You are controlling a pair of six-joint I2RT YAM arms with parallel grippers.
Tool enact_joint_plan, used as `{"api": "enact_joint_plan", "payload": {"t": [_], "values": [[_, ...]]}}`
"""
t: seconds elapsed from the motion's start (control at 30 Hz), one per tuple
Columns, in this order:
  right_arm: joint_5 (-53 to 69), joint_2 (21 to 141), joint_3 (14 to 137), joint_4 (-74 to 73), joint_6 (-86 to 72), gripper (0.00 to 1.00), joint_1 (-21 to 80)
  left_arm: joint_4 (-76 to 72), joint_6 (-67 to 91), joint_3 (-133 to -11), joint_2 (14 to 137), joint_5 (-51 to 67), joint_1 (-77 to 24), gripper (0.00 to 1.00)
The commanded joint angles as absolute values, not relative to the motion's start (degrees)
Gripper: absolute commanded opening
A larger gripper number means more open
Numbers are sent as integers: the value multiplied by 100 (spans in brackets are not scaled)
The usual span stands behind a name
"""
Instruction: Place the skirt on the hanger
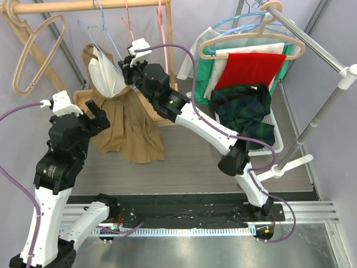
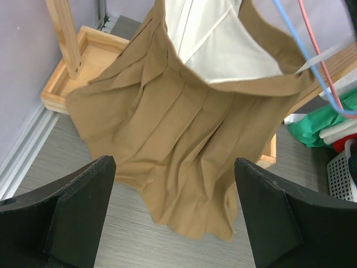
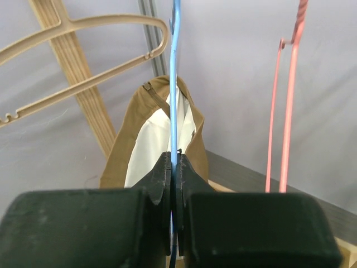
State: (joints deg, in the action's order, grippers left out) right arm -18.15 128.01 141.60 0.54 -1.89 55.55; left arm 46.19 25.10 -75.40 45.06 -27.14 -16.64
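Note:
The right gripper moves outward and toward the pink wire hangers next, then releases the wire, since the skirt (image 1: 125, 125) already hangs from the blue hanger.
A tan pleated skirt (image 1: 125, 125) with a white lining hangs from a thin blue wire hanger (image 1: 106, 30) on the wooden rail, its hem resting on the floor. My right gripper (image 1: 129, 62) is shut on the blue hanger's wire beside the skirt's waistband. In the right wrist view the wire (image 3: 174, 84) runs straight up out of the closed jaws (image 3: 174, 157), with the skirt's waist (image 3: 118, 153) behind. My left gripper (image 1: 99, 116) is open and empty, just left of the skirt. In the left wrist view the skirt (image 2: 167, 128) hangs ahead of its spread fingers (image 2: 174, 163).
A wooden rail (image 1: 83, 5) also carries a beige hanger (image 1: 33, 53) and pink wire hangers (image 1: 162, 22). Its wooden base (image 1: 81, 97) lies behind the skirt. At right, a white basket (image 1: 276, 142) holds dark plaid cloth, under a metal rack (image 1: 312, 42) with red, white and green garments.

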Motion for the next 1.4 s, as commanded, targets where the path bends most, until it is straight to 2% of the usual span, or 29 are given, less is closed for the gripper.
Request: {"api": "enact_joint_plan", "payload": {"t": [0.0, 0.3, 0.93, 1.23, 1.3, 1.33, 1.37], "values": [[-2135, 12393, 14722, 1942, 148, 1, 5484, 4544, 2514, -7462, 4509, -2672, -1652, 92], [-2312, 12463, 14722, 1899, 35, 1, 5230, 4509, 2549, -7436, 4544, -2628, -1652, 92], [-1503, 12753, 14599, 871, -527, 1, 5142, 4447, 2628, -7365, 4614, -2461, -1652, 92], [-1529, 12788, 14590, 598, -755, 1, 5150, 4333, 2637, -7356, 4711, -2391, -1652, 92], [-1503, 12709, 14398, 641, -756, 11, 5159, 4298, 2645, -7365, 4772, -2347, -1652, 92], [-1477, 12561, 14275, 824, -730, 29, 5185, 4237, 2654, -7391, 4790, -2338, -1652, 92], [-1459, 12507, 14178, 913, -703, 37, 5203, 4210, 2654, -7409, 4851, -2312, -1652, 92]]}}
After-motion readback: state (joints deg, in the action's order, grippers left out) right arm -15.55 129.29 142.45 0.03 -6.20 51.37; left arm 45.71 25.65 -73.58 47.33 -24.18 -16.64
